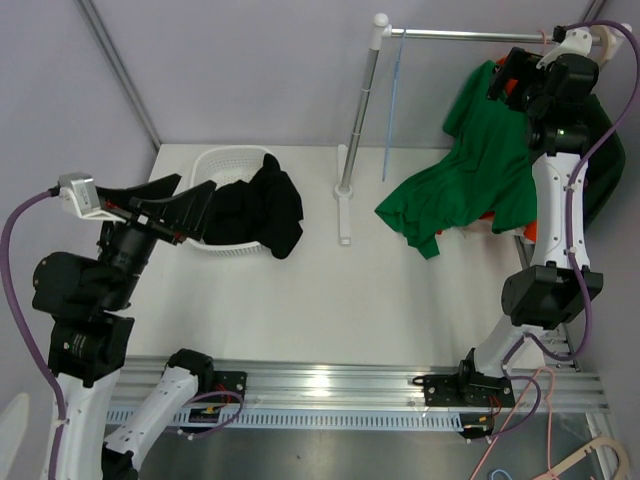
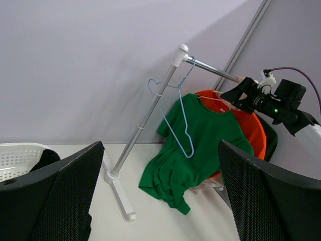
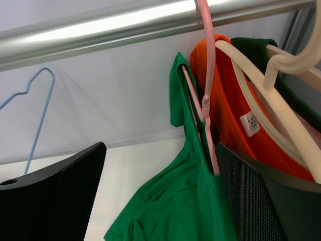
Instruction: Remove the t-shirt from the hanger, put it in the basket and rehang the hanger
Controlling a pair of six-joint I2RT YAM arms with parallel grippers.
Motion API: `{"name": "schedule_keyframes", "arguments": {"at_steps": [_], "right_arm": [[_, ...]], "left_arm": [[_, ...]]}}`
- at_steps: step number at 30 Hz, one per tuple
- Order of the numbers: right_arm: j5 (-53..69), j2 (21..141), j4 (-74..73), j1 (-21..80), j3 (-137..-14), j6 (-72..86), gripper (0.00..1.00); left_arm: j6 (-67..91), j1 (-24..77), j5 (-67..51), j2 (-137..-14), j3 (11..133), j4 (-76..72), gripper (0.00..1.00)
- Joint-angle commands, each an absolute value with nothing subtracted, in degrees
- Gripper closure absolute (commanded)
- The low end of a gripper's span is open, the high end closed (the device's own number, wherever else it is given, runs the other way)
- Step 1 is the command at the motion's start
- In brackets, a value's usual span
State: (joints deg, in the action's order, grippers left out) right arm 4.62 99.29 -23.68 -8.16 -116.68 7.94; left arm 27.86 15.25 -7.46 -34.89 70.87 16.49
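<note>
The pink hanger's bare neck [image 3: 205,108] runs up to the rail and is off-center to the right in the wrist view. My right gripper needs to move outward and across next, so that it straddles the neck.
A green t-shirt [image 1: 480,170] hangs from a pink hanger [image 3: 205,75] on the silver rail [image 1: 470,35]. Its lower part spills onto the table. My right gripper [image 1: 503,75] is raised to the shirt's neck just under the rail and is open. In the right wrist view the green t-shirt [image 3: 190,201] and the hanger's arm lie just ahead of the right gripper [image 3: 160,165], close to its right finger and held by neither finger. My left gripper [image 1: 185,205] stands open and empty at the far left, pointing toward the green t-shirt [image 2: 200,135].
An orange shirt [image 3: 230,110] on a cream hanger [image 3: 271,100] hangs right behind the green one, with a dark garment beyond it. An empty blue wire hanger [image 2: 180,120] hangs near the rack's post [image 1: 360,110]. A white basket [image 1: 215,170] holds black clothes [image 1: 265,205].
</note>
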Motion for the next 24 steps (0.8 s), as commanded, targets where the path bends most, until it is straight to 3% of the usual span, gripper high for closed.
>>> {"name": "schedule_keyframes", "arguments": {"at_steps": [1, 6, 13, 18, 23, 24], "right_arm": [[2.6, 102.6, -21.6, -8.6, -121.6, 5.3, 0.05], [0.8, 105.2, -18.5, -8.8, -123.7, 3.3, 0.08], [1.7, 111.5, -21.5, -9.3, -132.7, 3.2, 0.26], [1.8, 112.4, -20.7, -9.4, -133.4, 3.3, 0.45], [2.8, 113.4, -20.7, -9.8, -134.0, 3.8, 0.46], [2.9, 113.6, -20.7, -9.8, -134.1, 4.0, 0.51]], "left_arm": [[25.7, 15.4, -6.9, -36.7, 73.5, 15.5, 0.00], [25.4, 15.4, -12.3, -37.9, 71.0, 12.7, 0.01], [39.3, 15.4, -5.2, -43.6, 79.1, 21.9, 0.01], [43.3, 15.5, -8.7, -43.1, 80.7, 20.4, 0.01], [45.1, 15.5, -10.5, -43.1, 80.2, 19.8, 0.01], [43.9, 15.5, -12.4, -42.6, 78.6, 16.4, 0.01]]}}
